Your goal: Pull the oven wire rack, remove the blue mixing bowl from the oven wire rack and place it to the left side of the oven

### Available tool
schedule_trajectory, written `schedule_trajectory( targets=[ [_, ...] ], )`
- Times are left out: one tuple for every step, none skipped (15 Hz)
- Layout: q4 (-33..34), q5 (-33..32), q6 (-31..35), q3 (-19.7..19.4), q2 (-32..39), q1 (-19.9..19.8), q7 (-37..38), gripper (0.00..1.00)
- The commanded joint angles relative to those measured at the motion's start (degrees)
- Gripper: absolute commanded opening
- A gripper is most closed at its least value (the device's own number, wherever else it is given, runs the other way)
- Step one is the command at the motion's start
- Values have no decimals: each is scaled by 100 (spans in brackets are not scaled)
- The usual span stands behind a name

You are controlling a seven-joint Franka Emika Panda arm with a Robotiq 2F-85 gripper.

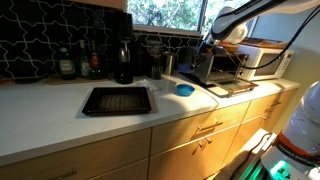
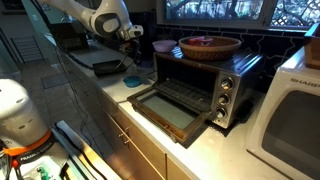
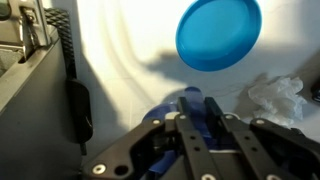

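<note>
My gripper will next lower the blue mixing bowl by its handle toward the white counter [image 1: 198, 88] [image 3: 170, 90] beside the flat light-blue dish, beside the oven.
My gripper [image 3: 192, 118] is shut on the handle of the blue mixing bowl [image 3: 190, 95], held above the white counter. The bowl's body is mostly hidden under the fingers. A flatter light-blue dish [image 3: 218, 33] lies on the counter just ahead; it also shows in both exterior views [image 1: 184, 89] [image 2: 131, 80]. The silver oven [image 2: 215, 75] stands with its glass door folded down, and the oven wire rack [image 2: 178, 95] sits at the opening. In both exterior views the gripper [image 2: 130, 42] [image 1: 212, 45] hovers beside the oven, over the dish side of the counter.
A black baking tray [image 1: 115, 100] lies further along the counter. Bottles and a dark jug [image 1: 123, 60] stand at the back wall. A wooden bowl [image 2: 210, 45] rests on the oven, a pale microwave [image 2: 295, 120] beside it. Crumpled white plastic [image 3: 275, 95] lies near the dish.
</note>
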Motion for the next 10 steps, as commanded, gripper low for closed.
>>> schedule_trajectory(
  targets=[
    [6, -1, -10, 21, -1, -19, 7, 21],
    [6, -1, -10, 22, -1, -19, 7, 21],
    [6, -1, -10, 21, -1, -19, 7, 21],
    [6, -1, -10, 21, -1, -19, 7, 5],
    [80, -33, -50, 28, 96, -39, 62, 5],
    [147, -145, -31, 72, 203, -87, 219, 5],
    [216, -134, 17, 88, 321, -71, 235, 5],
    [264, -268, 4, 136, 414, -124, 413, 5],
    [302, -272, 29, 144, 487, -126, 474, 5],
    [341, -356, 50, 170, 565, -157, 612, 5]
  ],
)
